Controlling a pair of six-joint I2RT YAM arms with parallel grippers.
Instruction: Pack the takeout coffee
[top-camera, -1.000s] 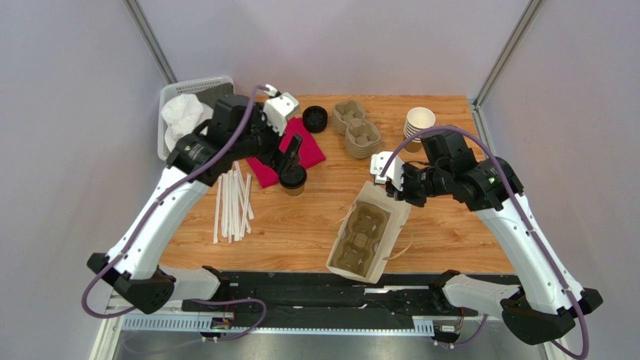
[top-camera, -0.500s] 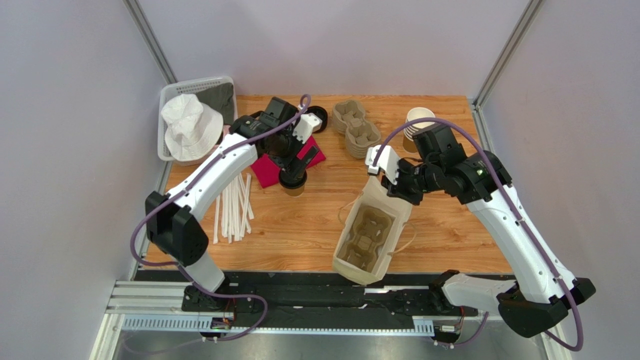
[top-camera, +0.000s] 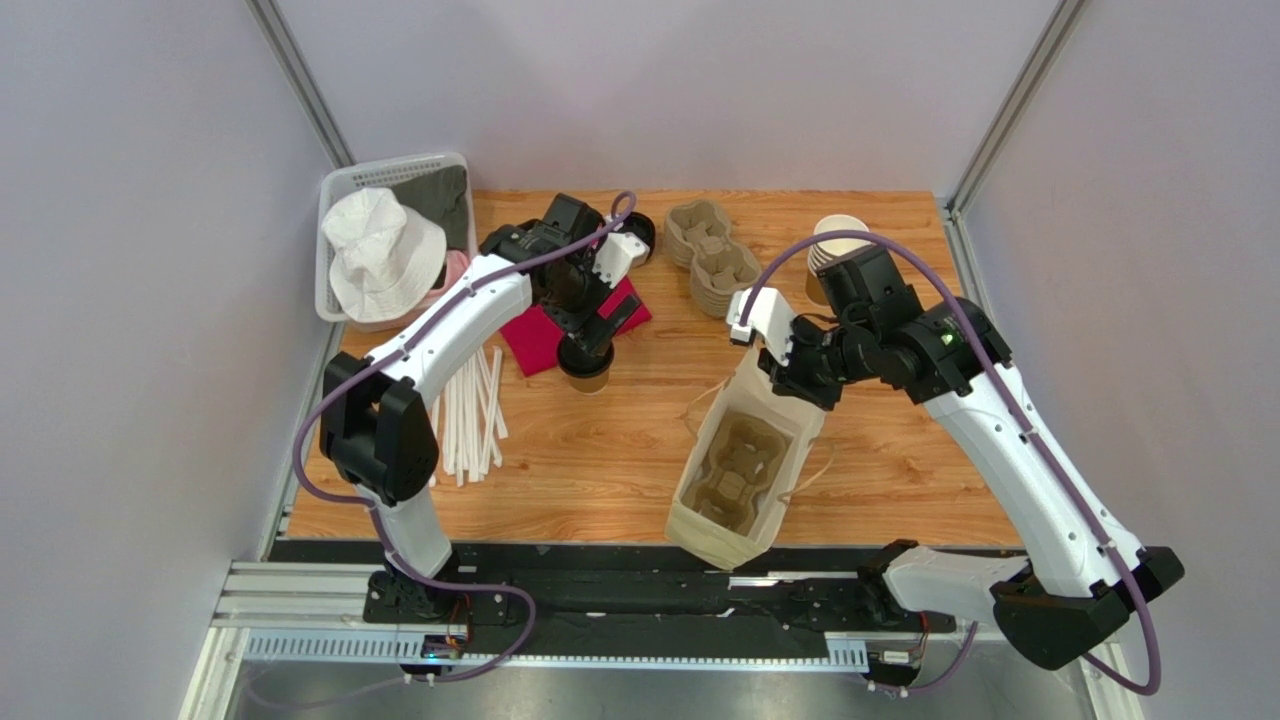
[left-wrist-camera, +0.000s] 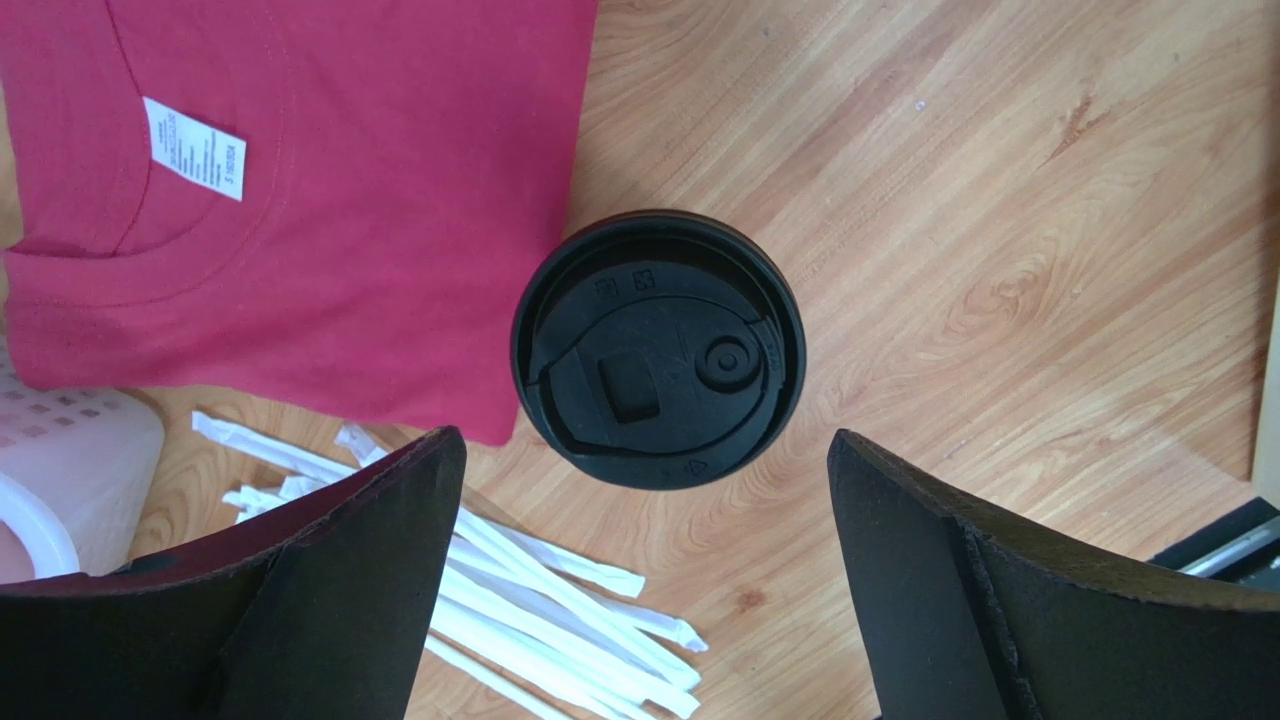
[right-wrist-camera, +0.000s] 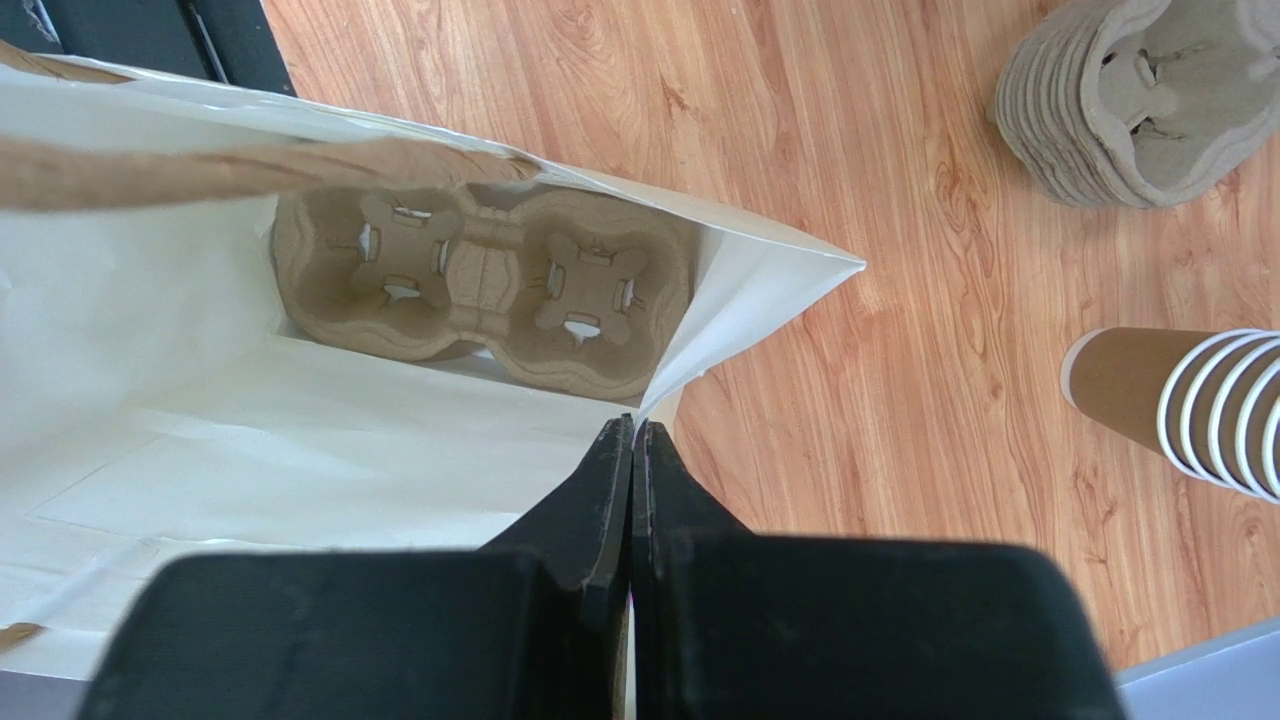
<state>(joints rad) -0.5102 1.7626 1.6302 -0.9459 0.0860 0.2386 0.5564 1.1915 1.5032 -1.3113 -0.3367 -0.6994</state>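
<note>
My left gripper comes down next with its fingers apart around the cup's black lid (top-camera: 585, 362) (left-wrist-camera: 658, 351) and closes them on its sides, as the cup stands just below.
The takeout coffee (left-wrist-camera: 657, 348) is a brown paper cup with a black lid, standing upright on the table (top-camera: 631, 435) by a red shirt's corner (left-wrist-camera: 301, 195). The left wrist view looks straight down on it. My left gripper (left-wrist-camera: 643, 438) hangs above it, open wide, its fingers (left-wrist-camera: 346, 585) apart from the lid on both sides. From above, the cup (top-camera: 586, 366) sits just under that gripper (top-camera: 585, 327). My right gripper (right-wrist-camera: 633, 428) is shut on the rim of a white-lined paper bag (right-wrist-camera: 226, 450). It holds the bag (top-camera: 744, 480) open, with a cardboard cup carrier (right-wrist-camera: 481, 285) inside.
White wrapped straws (top-camera: 469, 413) lie left of the cup. A white basket (top-camera: 338, 188) with a white hat (top-camera: 383, 258) stands at the back left. Loose black lids (top-camera: 639, 233), a stack of carriers (top-camera: 714, 263) and a stack of lidless cups (top-camera: 834, 240) line the back.
My left arm has swung round, with its gripper now centred over the lidded cup and a little wider. My right gripper has raised the bag's rim, so the bag stands more upright.
</note>
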